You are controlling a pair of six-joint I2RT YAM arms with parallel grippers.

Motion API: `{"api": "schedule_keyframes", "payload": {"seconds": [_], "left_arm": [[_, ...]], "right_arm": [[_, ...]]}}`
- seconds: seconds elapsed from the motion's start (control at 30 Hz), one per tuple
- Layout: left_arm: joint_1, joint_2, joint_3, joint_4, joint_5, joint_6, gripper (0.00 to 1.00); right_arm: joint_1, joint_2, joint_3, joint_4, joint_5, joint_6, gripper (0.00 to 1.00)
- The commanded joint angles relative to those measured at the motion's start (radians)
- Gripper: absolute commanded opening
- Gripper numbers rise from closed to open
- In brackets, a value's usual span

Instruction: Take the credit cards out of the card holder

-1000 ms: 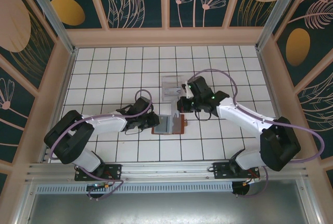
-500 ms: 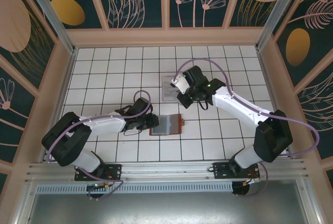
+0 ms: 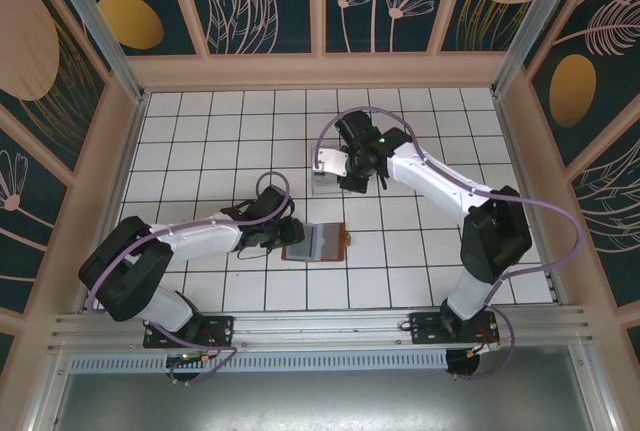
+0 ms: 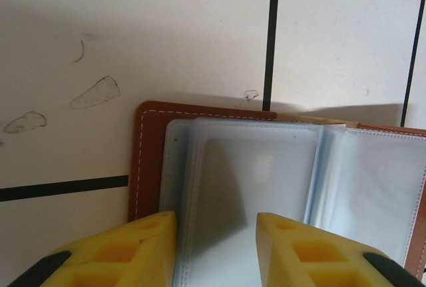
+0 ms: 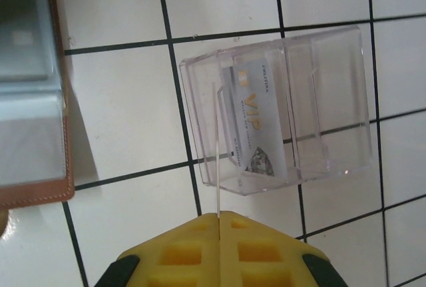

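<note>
The thin credit card (image 5: pixel 217 154) beside the VIP card comes free later; next my right gripper first turns square to the clear stand, then goes down to release the card.
The brown card holder (image 3: pixel 318 241) lies open on the tiled table, grey-blue pockets up. My left gripper (image 3: pixel 291 235) is at its left edge. In the left wrist view the jaws of the left gripper (image 4: pixel 216 237) stand apart over the pocket pages of the card holder (image 4: pixel 150 160), gripping nothing. My right gripper (image 5: pixel 218 215) is shut on a thin credit card (image 5: pixel 217 154), seen edge-on over the left part of the clear stand (image 5: pixel 333 100). Another credit card (image 5: pixel 256 120), marked VIP, stands inside it. From above, the right gripper (image 3: pixel 338 169) hovers at the stand (image 3: pixel 322 183).
Part of the card holder (image 5: pixel 63 134) shows at the left of the right wrist view. Wooden walls and metal posts fence the white tiled table (image 3: pixel 200 131). The two arm bases sit at the near edge.
My right gripper has swung from the card holder up and left to the clear stand, carrying a card. The left gripper's jaws have parted. The holder has shifted slightly left.
</note>
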Motion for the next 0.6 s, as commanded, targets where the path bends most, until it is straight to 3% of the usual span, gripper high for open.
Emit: {"api": "schedule_keyframes", "payload": {"seconds": [0.0, 0.3, 0.57], "left_arm": [[-0.003, -0.024, 0.027, -0.094, -0.05, 0.027, 0.39], [-0.002, -0.061, 0.019, -0.137, -0.088, 0.026, 0.42], [-0.001, -0.078, 0.007, -0.145, -0.1, 0.021, 0.43]], "right_arm": [[-0.007, 0.052, 0.078, -0.097, -0.008, -0.115, 0.0], [-0.018, 0.231, 0.289, -0.223, 0.008, -0.137, 0.0], [-0.028, 0.323, 0.377, -0.263, 0.036, -0.156, 0.0]]}}
